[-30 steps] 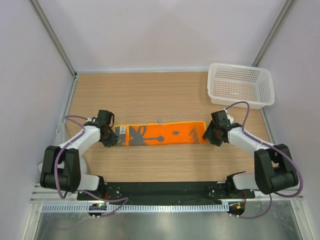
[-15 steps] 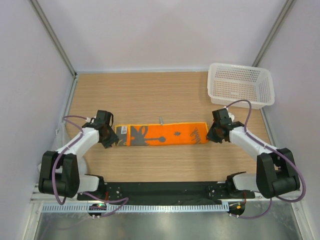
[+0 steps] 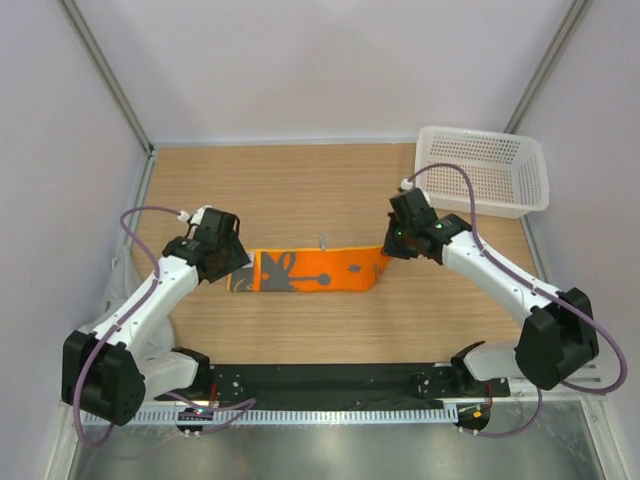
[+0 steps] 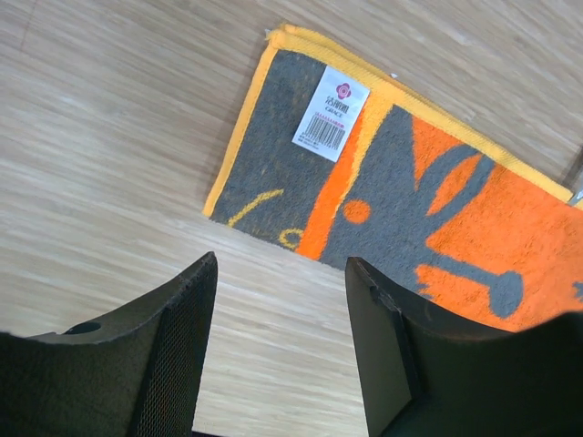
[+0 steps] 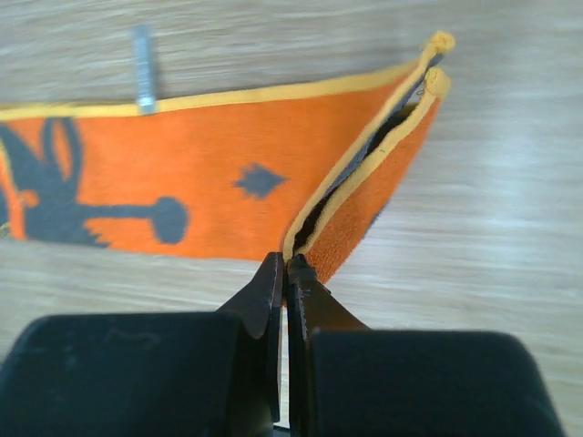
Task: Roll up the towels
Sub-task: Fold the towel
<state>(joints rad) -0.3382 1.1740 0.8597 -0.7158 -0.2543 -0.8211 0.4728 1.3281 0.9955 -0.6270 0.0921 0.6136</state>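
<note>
Next, my right gripper carries the towel's yellow hem over the towel's grey end (image 3: 244, 279), lowers and releases, as that grey end lies below and to the left in the top view.
An orange towel (image 3: 315, 271) with grey figures and a yellow edge lies as a long strip across the table's middle. My right gripper (image 3: 390, 250) is shut on its right end, which is raised off the wood and bent leftward; in the right wrist view the pinched yellow hem (image 5: 364, 168) rises from my closed right gripper (image 5: 285, 264). My left gripper (image 3: 222, 262) hovers open just off the left end. In the left wrist view the left gripper (image 4: 281, 264) has bare wood between its fingers, and the towel's grey end with a white label (image 4: 332, 113) lies beyond them.
A white perforated basket (image 3: 530, 175) stands at the back right corner. A small grey metal piece (image 3: 321, 240) lies against the towel's far edge, also seen in the right wrist view (image 5: 143, 68). Walls close in the table on the left, right and back.
My right gripper shut on the towel's right end and carried it up and leftward, shortening the strip. My left gripper opened and lifted off the left end.
</note>
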